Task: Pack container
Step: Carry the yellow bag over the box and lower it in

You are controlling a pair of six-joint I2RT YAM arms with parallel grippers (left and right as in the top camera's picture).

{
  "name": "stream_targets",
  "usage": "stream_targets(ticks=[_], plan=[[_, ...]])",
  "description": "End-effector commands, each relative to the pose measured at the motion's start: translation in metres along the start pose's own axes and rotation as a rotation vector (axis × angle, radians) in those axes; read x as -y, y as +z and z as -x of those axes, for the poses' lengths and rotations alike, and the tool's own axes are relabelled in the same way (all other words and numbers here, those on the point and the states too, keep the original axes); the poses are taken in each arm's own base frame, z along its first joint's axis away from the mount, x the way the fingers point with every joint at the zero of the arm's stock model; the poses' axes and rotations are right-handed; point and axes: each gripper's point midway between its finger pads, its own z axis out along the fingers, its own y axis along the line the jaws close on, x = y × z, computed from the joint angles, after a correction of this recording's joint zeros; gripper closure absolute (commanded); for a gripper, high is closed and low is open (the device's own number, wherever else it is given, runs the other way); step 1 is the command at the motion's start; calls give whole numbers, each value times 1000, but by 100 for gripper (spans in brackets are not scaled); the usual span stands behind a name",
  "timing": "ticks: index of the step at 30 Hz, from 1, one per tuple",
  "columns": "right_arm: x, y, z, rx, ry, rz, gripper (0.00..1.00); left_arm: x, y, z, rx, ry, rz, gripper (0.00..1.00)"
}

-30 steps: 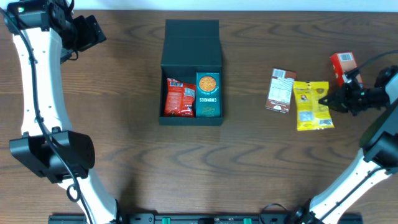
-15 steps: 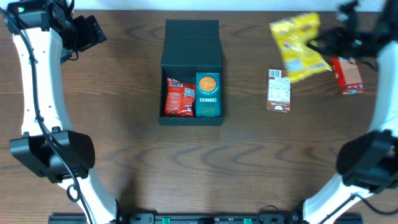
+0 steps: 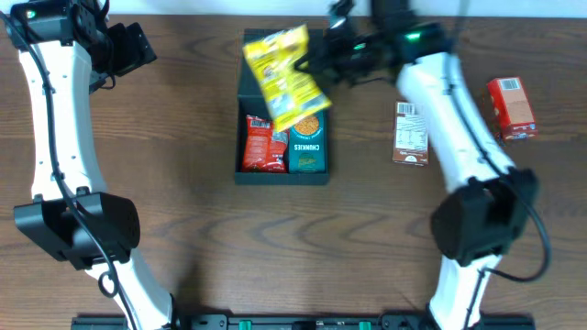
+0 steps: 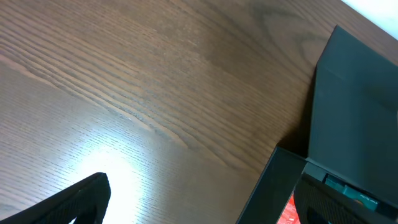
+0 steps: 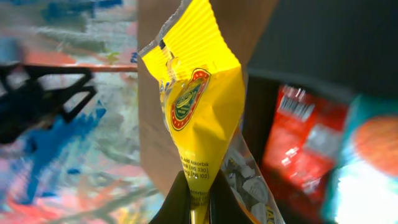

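Observation:
My right gripper lowers the yellow snack bag (image 3: 283, 73) next and draws it back toward the red snack packet (image 3: 263, 145).
The dark teal-black container (image 3: 282, 87) stands open at the table's upper middle, its flap lid laid back. Inside lie a red snack packet (image 3: 263, 145) and a teal packet (image 3: 307, 141). My right gripper (image 3: 323, 57) is shut on a yellow snack bag (image 3: 283, 73) and holds it in the air above the container's back half. In the right wrist view the yellow bag (image 5: 199, 118) hangs pinched between the fingers (image 5: 198, 202), with the red packet (image 5: 298, 143) behind. My left gripper (image 4: 199, 205) is open and empty at the table's upper left, well away from the container (image 4: 273, 186).
A brown snack packet (image 3: 410, 134) lies right of the container. A small red carton (image 3: 511, 107) lies further right. The left arm's base (image 3: 78, 225) stands at the lower left, the right arm's base (image 3: 481, 220) at the lower right.
My right gripper picked the yellow bag up from the table at the right and has carried it left to above the container. The left arm has not moved.

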Motion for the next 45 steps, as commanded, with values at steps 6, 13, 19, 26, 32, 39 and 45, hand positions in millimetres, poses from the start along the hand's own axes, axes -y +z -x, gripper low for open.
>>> stream_targets(ticks=[6, 13, 19, 26, 32, 39, 45], plan=[[36, 39, -1, -17, 344, -93, 99, -3, 2, -1, -12, 18, 3, 5], [48, 60, -19, -23, 420, -169, 98, -3, 2, -1, -11, 18, 3, 4], [66, 77, -40, -52, 492, -227, 98, -3, 2, -1, -11, 18, 2, 5], [92, 90, -52, -31, 521, -302, 98, -3, 2, -1, -11, 22, 3, 5], [85, 94, -40, -10, 390, -256, 34, -3, 2, -1, -10, 22, 3, 5], [43, 87, -29, -86, 172, -36, 34, -3, 2, -1, -12, 32, 3, 5], [55, 61, -19, -93, 129, -64, 37, -3, 2, -2, -14, 33, 4, 5]])
